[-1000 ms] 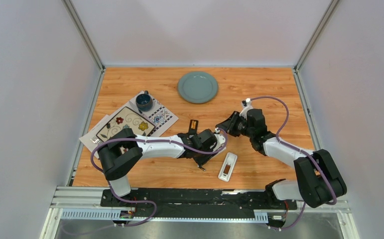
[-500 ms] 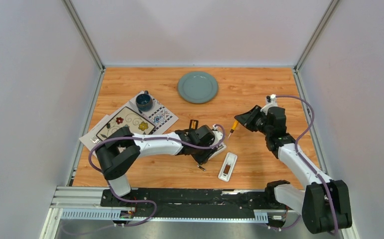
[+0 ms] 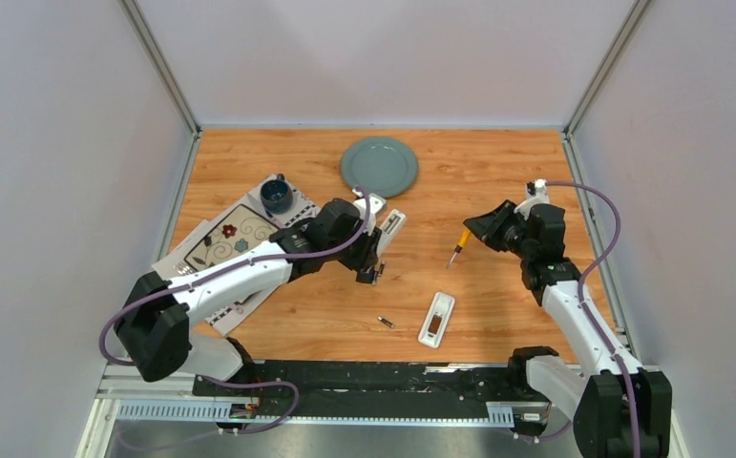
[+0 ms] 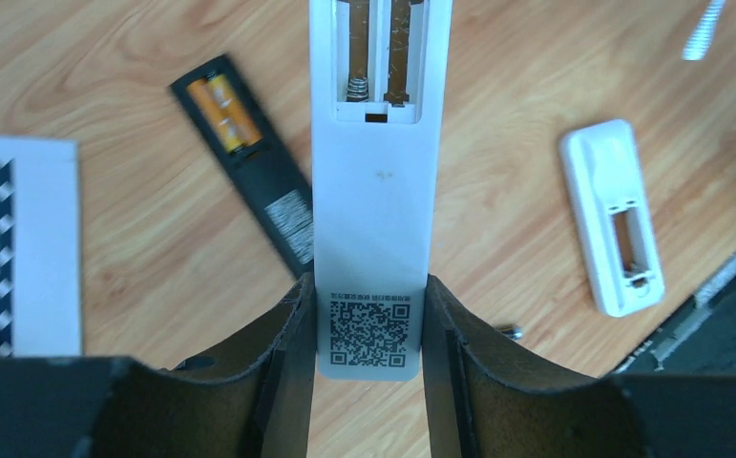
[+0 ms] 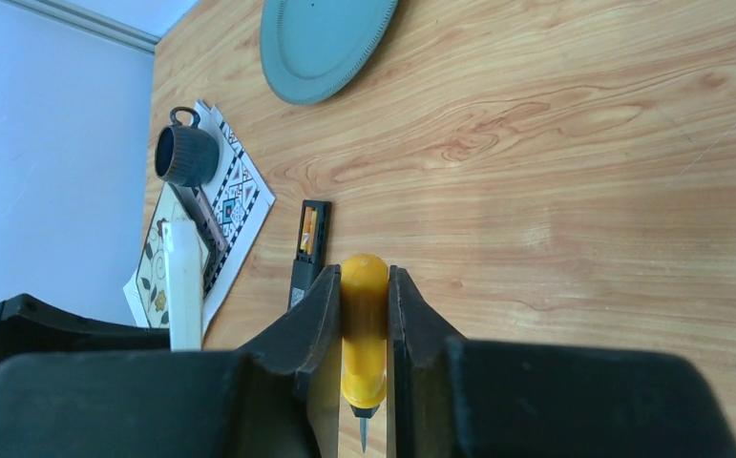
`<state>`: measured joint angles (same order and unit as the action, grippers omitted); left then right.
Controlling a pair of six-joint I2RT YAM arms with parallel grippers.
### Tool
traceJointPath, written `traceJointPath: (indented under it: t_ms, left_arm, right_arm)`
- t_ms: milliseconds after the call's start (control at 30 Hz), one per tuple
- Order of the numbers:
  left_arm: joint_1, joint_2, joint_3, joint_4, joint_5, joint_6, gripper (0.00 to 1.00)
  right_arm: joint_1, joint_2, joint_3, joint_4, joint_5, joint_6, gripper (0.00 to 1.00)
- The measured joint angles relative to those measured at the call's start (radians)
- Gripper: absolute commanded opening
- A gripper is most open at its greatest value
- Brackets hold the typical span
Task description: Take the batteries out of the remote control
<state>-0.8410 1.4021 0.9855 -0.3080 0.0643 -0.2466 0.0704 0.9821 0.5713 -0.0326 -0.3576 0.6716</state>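
The left gripper shifts toward the patterned mats next and lowers the held white remote onto bare wood (image 3: 333,278) (image 4: 171,250) beside the black remote, because the white remote's bay is empty.
My left gripper (image 3: 375,246) is shut on a white remote (image 4: 375,191) and holds it above the table, back side up. Its open battery bay (image 4: 380,52) shows a spring and contacts. Three small dark batteries (image 3: 384,322) lie loose on the wood; one also shows in the left wrist view (image 4: 511,332). A black remote (image 4: 245,167) lies flat with two orange batteries (image 4: 222,114) in its open bay. My right gripper (image 5: 364,277) is shut on a yellow-handled screwdriver (image 5: 364,358), tip down, right of centre (image 3: 459,243).
A second white remote (image 3: 437,318) with an open bay lies near the front edge. A grey-green plate (image 3: 379,167) sits at the back. A dark mug (image 3: 276,196) stands on patterned mats (image 3: 249,239) at the left. Walls close in on both sides.
My left gripper lifted the white remote and carried it back and to the left, uncovering a loose battery. My right gripper drew back to the right with the screwdriver.
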Motion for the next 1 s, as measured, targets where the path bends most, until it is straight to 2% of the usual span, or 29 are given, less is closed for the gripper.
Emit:
traceJointPath:
  t_ms: [300, 567, 667, 767, 800, 900, 1000]
  left_arm:
    - [0.092, -0.066, -0.170, -0.070, -0.159, -0.109, 0.00]
    - [0.112, 0.043, -0.177, -0.095, -0.232, -0.174, 0.00]
    - [0.125, 0.090, -0.170, -0.109, -0.246, -0.187, 0.06]
    - [0.135, 0.129, -0.154, -0.129, -0.262, -0.200, 0.32]
    - [0.137, 0.134, -0.153, -0.132, -0.267, -0.203, 0.46]
    - [0.140, 0.132, -0.153, -0.138, -0.286, -0.212, 0.65]
    - [0.140, 0.118, -0.153, -0.138, -0.299, -0.220, 0.73]
  right_arm:
    - [0.000, 0.014, -0.019, 0.006, -0.020, 0.000, 0.00]
    - [0.000, 0.025, -0.023, 0.006, -0.033, -0.004, 0.00]
    - [0.000, 0.025, -0.029, 0.008, -0.037, -0.006, 0.00]
    - [0.000, 0.025, -0.039, 0.006, -0.038, -0.006, 0.00]
    - [0.000, 0.025, -0.040, 0.006, -0.038, -0.006, 0.00]
    - [0.000, 0.025, -0.042, 0.006, -0.038, -0.007, 0.00]
    - [0.000, 0.025, -0.042, 0.007, -0.038, -0.007, 0.00]
